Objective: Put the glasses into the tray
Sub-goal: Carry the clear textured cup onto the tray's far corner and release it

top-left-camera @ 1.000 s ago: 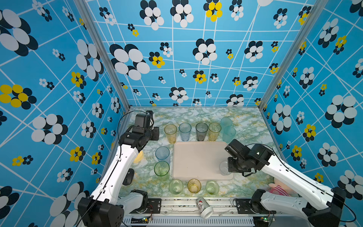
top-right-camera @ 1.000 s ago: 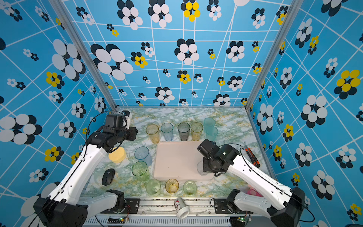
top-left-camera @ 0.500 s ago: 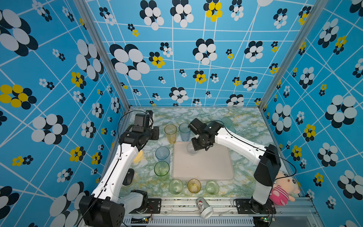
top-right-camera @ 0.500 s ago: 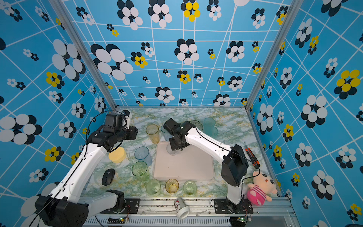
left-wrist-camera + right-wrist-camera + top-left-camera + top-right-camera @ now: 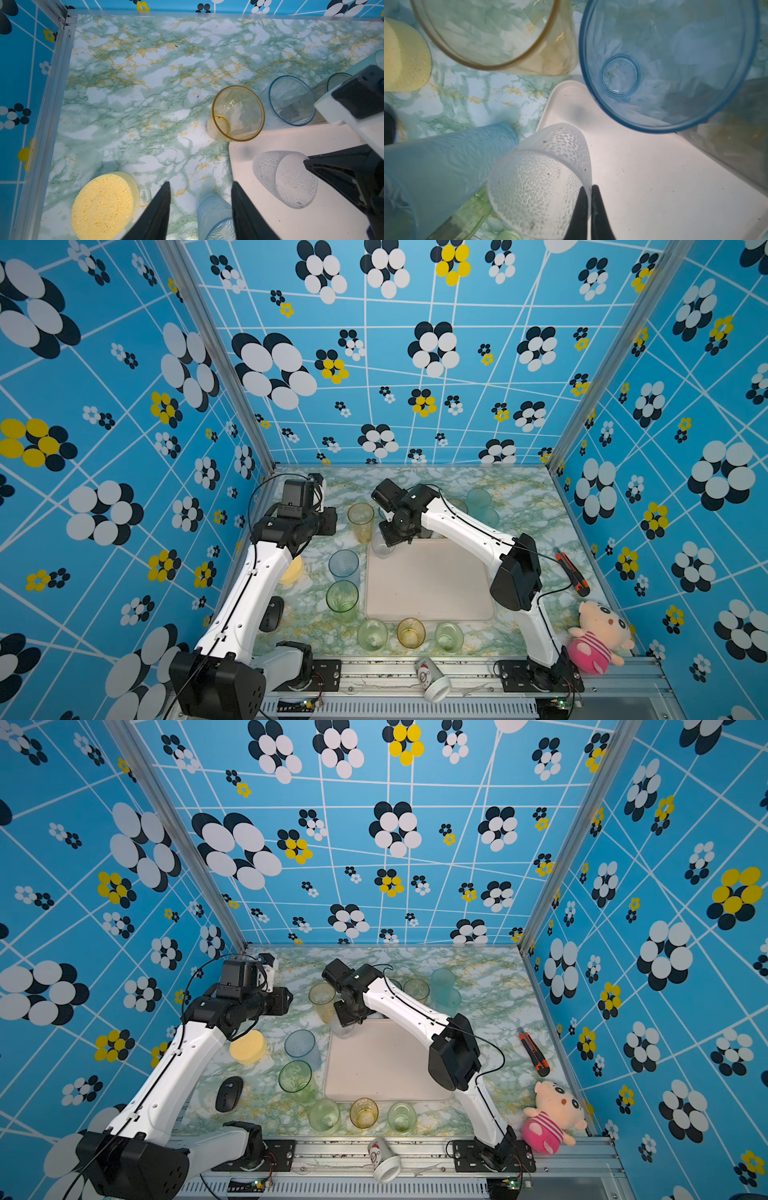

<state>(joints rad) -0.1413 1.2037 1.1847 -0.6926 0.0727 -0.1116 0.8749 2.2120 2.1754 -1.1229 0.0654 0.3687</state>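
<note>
The tray's corner by the amber glass (image 5: 360,522) (image 5: 566,112) lies below the right gripper, so the gripper will next lower the clear glass onto that corner and let go of the clear glass's rim.
My right gripper (image 5: 589,191) is shut on the rim of a clear dimpled glass (image 5: 537,182), one finger inside and one outside. The clear glass (image 5: 381,546) (image 5: 343,1028) hangs upright over the far left corner of the cream tray (image 5: 432,585) (image 5: 386,1065); I cannot tell if it touches. My left gripper (image 5: 200,187) is open above the table left of the tray, with a blue glass (image 5: 216,216) (image 5: 344,566) below it, not gripped. A tall amber glass (image 5: 360,522) (image 5: 238,113) and a blue glass (image 5: 292,100) stand just beyond the corner.
A green glass (image 5: 342,599) stands left of the tray, three short glasses (image 5: 410,632) line its front, and teal glasses (image 5: 480,502) stand at the back right. A yellow sponge (image 5: 291,570), mouse (image 5: 270,614), paper cup (image 5: 432,678), doll (image 5: 598,635) and box cutter (image 5: 571,572) lie around.
My right arm has swung from the tray's front right to its far left corner, carrying the clear glass. It has moved a little further left in the last half second. The left arm stays still.
</note>
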